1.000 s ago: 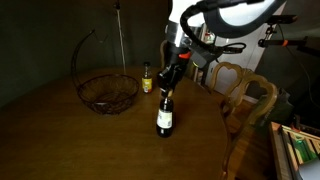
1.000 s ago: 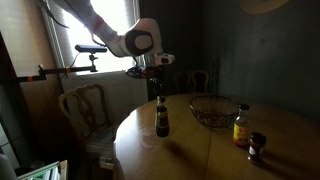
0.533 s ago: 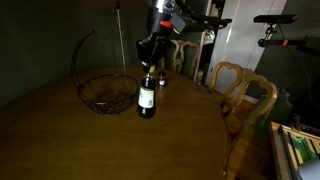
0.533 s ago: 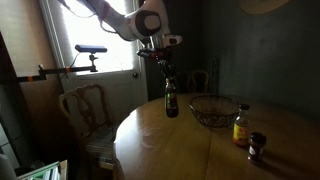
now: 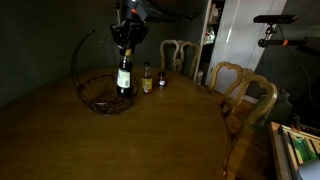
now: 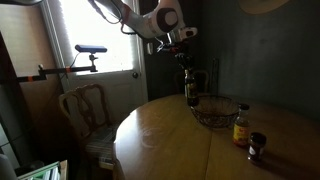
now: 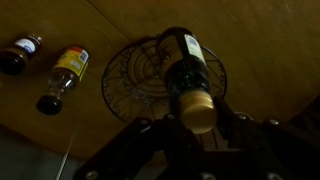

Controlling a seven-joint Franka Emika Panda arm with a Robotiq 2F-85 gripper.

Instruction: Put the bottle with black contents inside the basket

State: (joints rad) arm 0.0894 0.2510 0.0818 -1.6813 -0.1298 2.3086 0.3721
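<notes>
The basket's open middle is below my gripper, beyond the basket's near rim, so I will next move my gripper over that middle and down, and let go of the upright bottle inside.
My gripper is shut on the neck of the bottle with black contents, holding it upright in the air over the basket. In an exterior view the gripper holds the bottle above the basket's near rim. In the wrist view the bottle's tan cap sits between my fingers, and its pale label hangs beyond them, over the round wire basket.
A smaller yellow-labelled bottle and a tiny dark bottle stand beside the basket on the round wooden table. Wooden chairs stand around the table. The basket's tall handle arches beside the held bottle.
My gripper has lifted the bottle with black contents off the table and carried it sideways from the table's middle to above the basket.
</notes>
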